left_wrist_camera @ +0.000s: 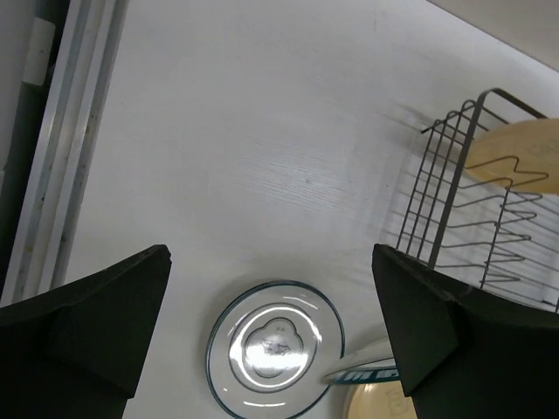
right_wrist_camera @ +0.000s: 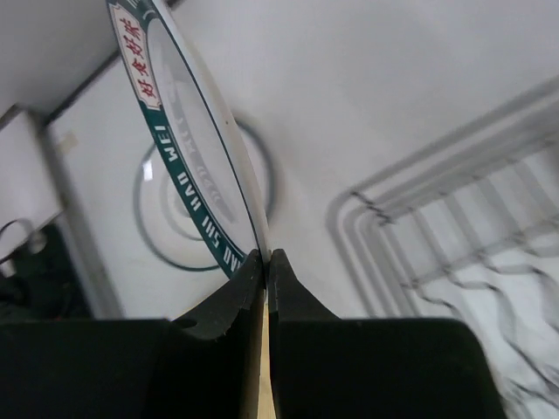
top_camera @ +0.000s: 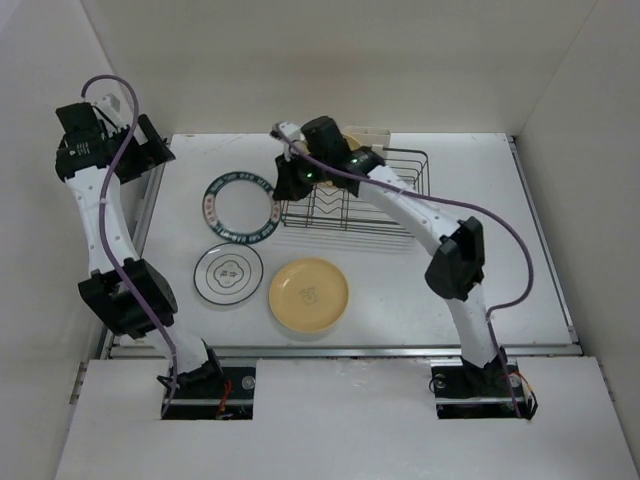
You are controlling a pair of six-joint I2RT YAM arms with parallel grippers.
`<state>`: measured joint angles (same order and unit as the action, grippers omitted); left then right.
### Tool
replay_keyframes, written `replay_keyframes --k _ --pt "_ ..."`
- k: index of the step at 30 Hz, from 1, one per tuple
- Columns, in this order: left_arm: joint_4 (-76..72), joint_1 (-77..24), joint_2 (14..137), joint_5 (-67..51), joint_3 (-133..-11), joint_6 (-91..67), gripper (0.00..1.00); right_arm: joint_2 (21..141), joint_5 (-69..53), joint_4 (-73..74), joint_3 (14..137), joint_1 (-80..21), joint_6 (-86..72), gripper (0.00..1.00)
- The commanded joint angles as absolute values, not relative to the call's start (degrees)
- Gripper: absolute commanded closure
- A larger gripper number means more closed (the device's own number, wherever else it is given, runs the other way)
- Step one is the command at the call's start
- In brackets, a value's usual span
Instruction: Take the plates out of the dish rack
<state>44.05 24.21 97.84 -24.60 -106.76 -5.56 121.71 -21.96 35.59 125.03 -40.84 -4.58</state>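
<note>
The right gripper will next bring the green-rimmed plate [top_camera: 239, 208] back and down and lay it onto the empty black-rimmed white plate.
My right gripper [top_camera: 286, 186] is shut on the right rim of the green-rimmed plate [top_camera: 239, 208] and holds it tilted over the table, left of the dish rack [top_camera: 385, 205]. In the right wrist view the fingers [right_wrist_camera: 236, 297] pinch the plate's [right_wrist_camera: 183, 148] edge. The black-rimmed white plate [top_camera: 228, 273] and the yellow-orange plate [top_camera: 308, 293] lie flat on the table. The cream plate [left_wrist_camera: 524, 157] stands in the rack [left_wrist_camera: 463, 218], partly hidden by my right wrist in the top view. My left gripper [top_camera: 152, 152] is open and empty, high at the far left.
White walls enclose the table on three sides. A metal rail [left_wrist_camera: 61, 175] runs along the table's left edge. In the left wrist view the black-rimmed plate [left_wrist_camera: 275, 347] lies below the open fingers [left_wrist_camera: 105, 314].
</note>
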Motion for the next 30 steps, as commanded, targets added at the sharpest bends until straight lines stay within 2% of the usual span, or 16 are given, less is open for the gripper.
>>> replay_keyframes --k 1,4,6,11,12,13,15,16,21,24,28,30 --pt "42.19 22.41 91.94 -23.55 -102.49 -0.18 0.00 128.48 -36.63 34.19 130.77 -42.71 -9.65 1.00" --pt "43.49 22.93 91.23 -21.72 -104.49 -3.85 0.00 132.79 -41.91 32.53 131.31 -42.71 -12.91 1.00" --pt "46.83 23.55 92.98 -25.64 -108.01 -2.82 0.00 134.81 -42.45 31.21 130.52 -43.85 -15.02 1.00" --pt "46.59 25.48 92.99 -37.96 -107.23 2.02 0.00 137.98 -40.69 29.80 129.11 -45.96 -15.64 1.00" --pt "46.06 25.49 92.99 -38.66 -106.01 2.02 0.00 138.60 -40.69 29.79 129.11 -45.97 -16.43 0.96" --pt "45.36 25.49 92.99 -38.67 -105.39 1.50 0.00 139.13 -39.82 29.27 129.11 -45.97 -17.39 0.87" --pt "44.82 25.49 92.99 -39.37 -104.85 1.49 0.00 139.83 -37.80 29.27 129.11 -45.97 -18.10 0.57" --pt "44.82 25.49 92.99 -39.37 -104.24 1.49 0.00 139.83 -37.79 29.27 129.11 -45.97 -18.11 0.53" --pt "45.87 25.49 92.46 -39.99 -103.18 3.42 0.00 139.83 -37.79 30.32 129.11 -47.81 -16.09 0.40" --pt "46.57 25.49 92.46 -39.29 -102.66 4.83 0.00 139.31 -36.74 32.86 129.64 -47.81 -12.84 0.40" --pt "47.11 25.49 91.94 -38.76 -102.13 7.11 0.00 132.13 -34.55 33.75 129.64 -47.81 -8.71 0.40" --pt "47.64 25.49 91.93 -38.14 -102.13 8.96 0.00 128.86 -33.23 34.28 129.11 -47.81 -7.21 0.35"
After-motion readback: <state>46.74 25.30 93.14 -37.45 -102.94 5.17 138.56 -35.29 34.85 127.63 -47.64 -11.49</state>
